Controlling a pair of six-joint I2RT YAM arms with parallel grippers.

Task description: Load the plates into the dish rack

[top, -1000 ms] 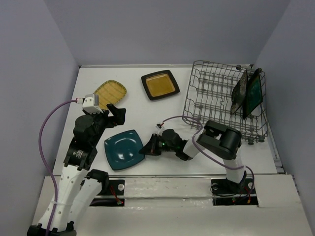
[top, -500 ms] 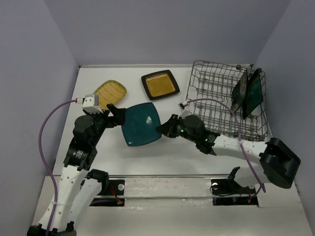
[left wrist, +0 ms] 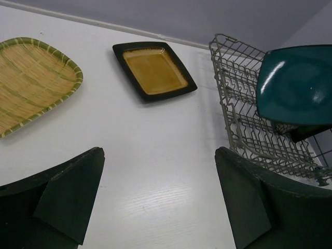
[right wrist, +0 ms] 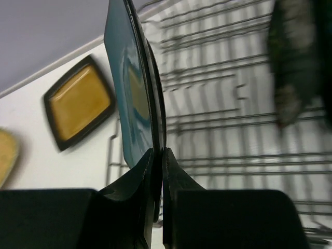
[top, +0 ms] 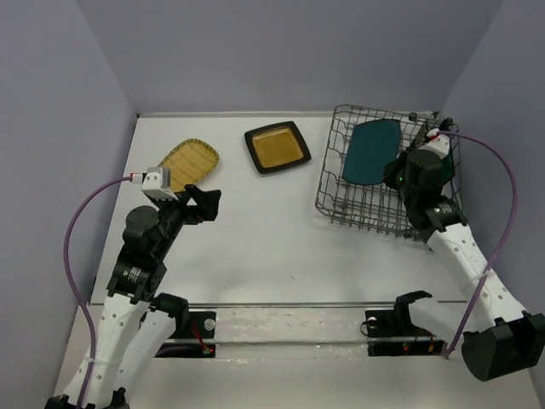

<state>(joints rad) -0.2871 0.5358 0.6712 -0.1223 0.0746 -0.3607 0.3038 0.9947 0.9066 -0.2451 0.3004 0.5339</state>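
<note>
My right gripper tilts down and toward the right in the top view next, releasing the teal plate in the bare-wired gap beside the dark plate.
My right gripper (top: pixel 394 175) (right wrist: pixel 160 155) is shut on the rim of the plain dark teal plate (top: pixel 370 152) (left wrist: pixel 294 80) (right wrist: pixel 129 83). It holds the plate on edge above the left part of the dish rack (top: pixel 358 216) (left wrist: pixel 243 116) (right wrist: pixel 223 109). A dark plate (right wrist: pixel 291 67) stands blurred in the rack to the right. The amber plate with a dark rim (top: pixel 277 146) (left wrist: pixel 154 70) and the yellow-tan gridded plate (top: pixel 192 161) (left wrist: pixel 31 83) lie flat on the table at the back. My left gripper (top: pixel 202 202) (left wrist: pixel 160 151) hovers open and empty over bare table near the gridded plate.
The white table (top: pixel 255 230) is walled at the back and on both sides. The rack fills the back right corner. My right arm (top: pixel 460 247) reaches along the rack's right side. A purple cable (top: pixel 81 230) loops off my left arm.
My right arm has carried the dark teal plate from the table's front middle up and to the right, over the rack. My left gripper has barely moved.
</note>
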